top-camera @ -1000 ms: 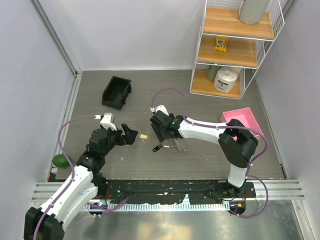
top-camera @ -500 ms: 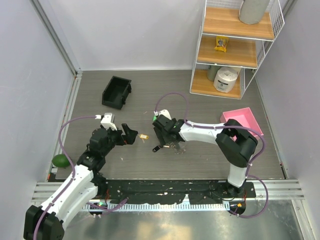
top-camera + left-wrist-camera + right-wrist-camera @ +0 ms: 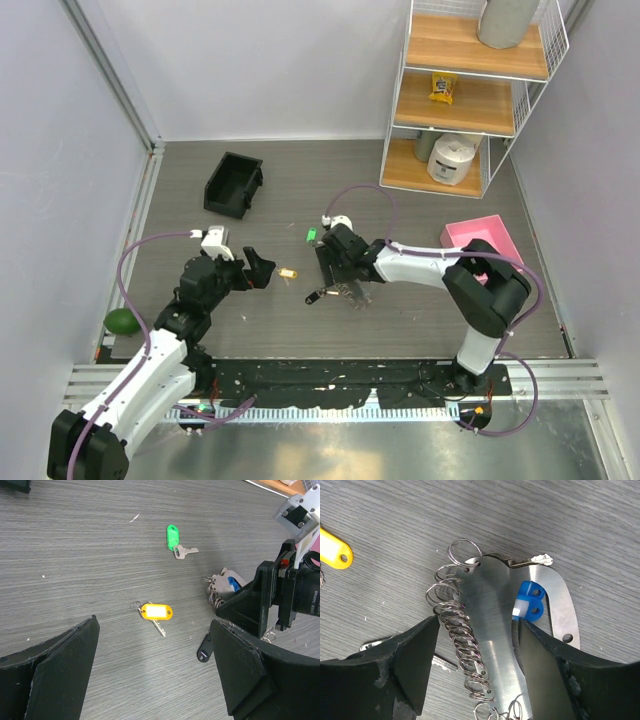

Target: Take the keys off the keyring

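Observation:
My left gripper swings past the yellow key next, tilting level, and closes on the blue head (image 3: 233, 584), since a blue-headed key still rests against the keyring.
The keyring (image 3: 492, 630), a silvery metal strip with a row of wire rings (image 3: 457, 625), lies on the grey table (image 3: 400, 200). A blue-headed key (image 3: 527, 605) rests against it. My right gripper (image 3: 480, 680) is open and straddles the strip; in the top view it (image 3: 336, 272) sits over the keyring (image 3: 348, 291). Loose on the table are a green key (image 3: 311, 236), a yellow key (image 3: 288, 272) and a black key (image 3: 315, 295). My left gripper (image 3: 258, 268) is open and empty, just left of the yellow key (image 3: 156, 612). The left wrist view also shows the green key (image 3: 172, 535) and black key (image 3: 204, 650).
A black bin (image 3: 234, 184) stands at the back left. A pink tray (image 3: 485, 240) is on the right. A wire shelf rack (image 3: 465, 100) stands at the back right. A green round object (image 3: 122, 320) lies at the left edge.
My right gripper has moved right and back over the keyring. The green key it covered is now in view, loose on the table. The left arm has not moved.

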